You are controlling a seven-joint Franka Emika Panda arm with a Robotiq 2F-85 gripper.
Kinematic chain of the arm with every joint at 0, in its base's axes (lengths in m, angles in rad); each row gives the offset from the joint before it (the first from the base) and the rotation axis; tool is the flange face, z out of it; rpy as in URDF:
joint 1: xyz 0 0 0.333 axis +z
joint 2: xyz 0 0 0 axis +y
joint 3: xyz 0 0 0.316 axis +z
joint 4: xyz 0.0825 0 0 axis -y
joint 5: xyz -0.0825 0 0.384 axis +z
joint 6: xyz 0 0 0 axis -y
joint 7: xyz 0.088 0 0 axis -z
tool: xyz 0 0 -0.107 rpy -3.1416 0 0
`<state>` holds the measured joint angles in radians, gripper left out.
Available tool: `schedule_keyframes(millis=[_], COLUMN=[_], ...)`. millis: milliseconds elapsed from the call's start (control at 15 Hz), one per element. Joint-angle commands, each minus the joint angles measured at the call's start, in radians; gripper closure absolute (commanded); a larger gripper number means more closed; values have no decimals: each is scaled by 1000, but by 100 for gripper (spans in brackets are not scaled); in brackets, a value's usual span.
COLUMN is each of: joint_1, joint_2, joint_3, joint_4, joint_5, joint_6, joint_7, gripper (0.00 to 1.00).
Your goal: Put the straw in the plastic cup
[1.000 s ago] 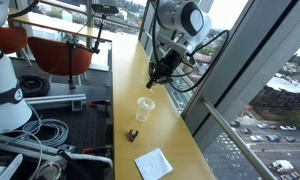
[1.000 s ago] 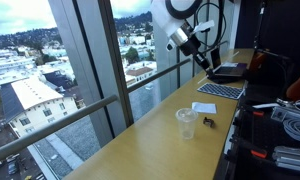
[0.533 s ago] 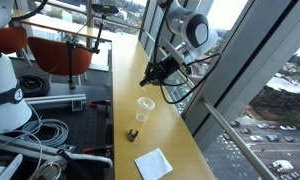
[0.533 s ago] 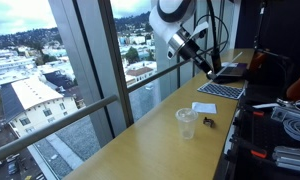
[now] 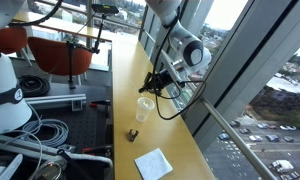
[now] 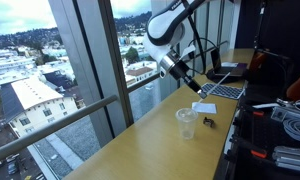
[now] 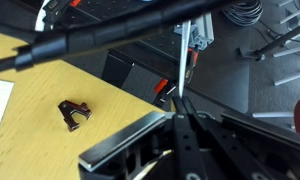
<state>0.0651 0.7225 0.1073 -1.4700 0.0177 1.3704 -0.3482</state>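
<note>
My gripper eases outward and down next to release the straw inside the cup. The upright cup's opening (image 6: 187,113) sits below and just beside my gripper.
The clear plastic cup (image 5: 145,108) stands upright on the wooden counter (image 5: 125,80); it also shows in the other exterior view (image 6: 186,123). My gripper (image 5: 154,82) hangs just above and beside the cup's rim, as the other exterior view also shows (image 6: 191,84). In the wrist view the gripper (image 7: 179,108) is shut on the straw (image 7: 181,55), a thin pale tube sticking straight out from between the fingers. The straw shows in the second exterior view as a thin white line running from between the gripper fingers. The cup is out of the wrist view.
A small dark brown lump (image 5: 133,134) (image 6: 208,123) (image 7: 75,114) lies close to the cup. A flat white sheet (image 5: 153,163) (image 6: 203,107) lies on the counter. A keyboard (image 6: 222,90) sits further along. Window glass (image 5: 235,60) borders the counter. Cables (image 5: 40,135) lie on the floor.
My gripper has come down and along the counter with the straw, from well above to just over the cup. The cup, lump and sheet have not moved.
</note>
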Motion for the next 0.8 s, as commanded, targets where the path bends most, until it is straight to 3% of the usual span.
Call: schedule_keyframes(millis=[0,733], joint_1=[8,-4], joint_2=[82,114], joint_3=[25,8], joint_4=[120,186], joint_5=[17,-5], joint_6=[-40,-55], joint_7=[17,25], gripper=[100,100])
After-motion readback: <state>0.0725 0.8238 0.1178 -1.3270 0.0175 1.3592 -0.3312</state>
